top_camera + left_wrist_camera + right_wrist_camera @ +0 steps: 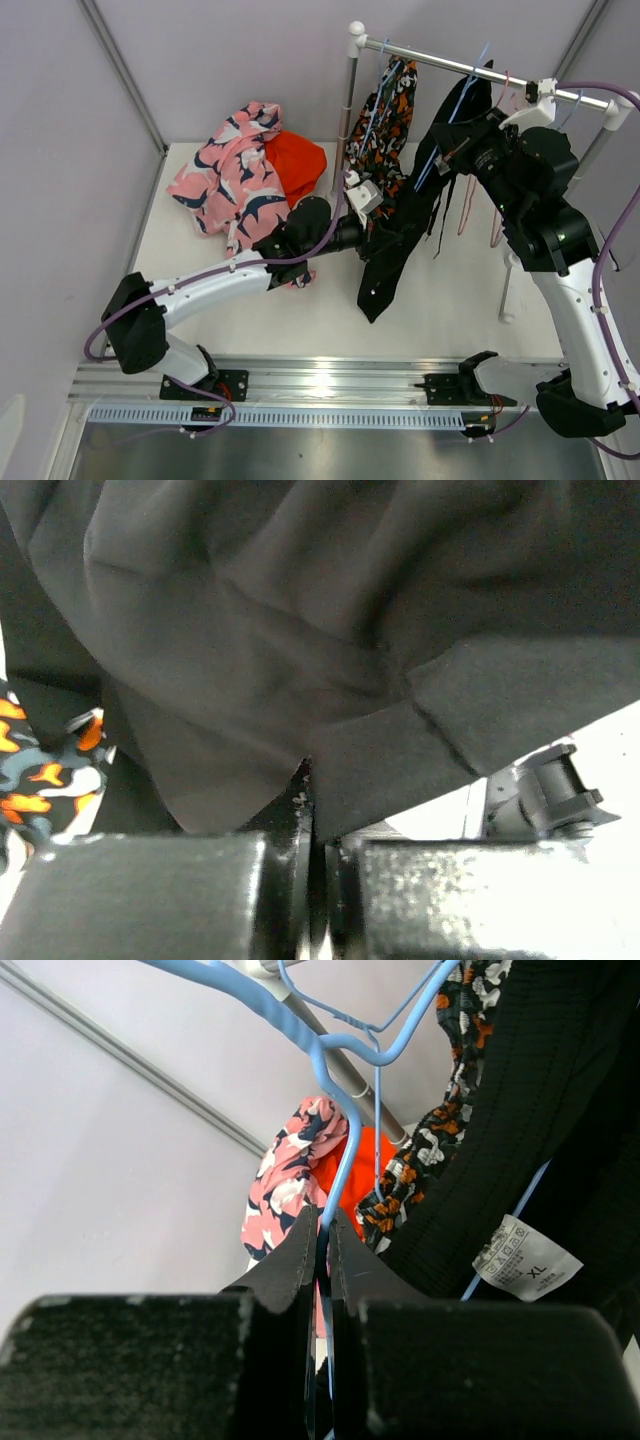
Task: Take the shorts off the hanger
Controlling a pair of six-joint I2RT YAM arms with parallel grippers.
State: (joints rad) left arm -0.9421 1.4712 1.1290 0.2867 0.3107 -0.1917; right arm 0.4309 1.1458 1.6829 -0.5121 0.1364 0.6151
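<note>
The black waistband still hangs on the hanger wire (345,1175), so my right gripper will pull it to the right in the top view and release it below the bar.
Black shorts (395,250) hang from a light blue hanger (455,105) on the rail (480,70). My left gripper (375,205) is shut on the black shorts (330,660), low on their left side. My right gripper (450,150) is shut on the blue hanger's wire (345,1175). The blotch-patterned shorts (380,125) hang on another blue hanger at the rail's left end. Pink printed shorts (225,175) and orange-red shorts (298,165) lie on the table. The navy shorts are out of view.
The rack's white post (352,100) stands just behind my left gripper. Empty pink hangers (498,200) dangle from the rail behind my right arm. A white size label (525,1265) shows on the black waistband.
</note>
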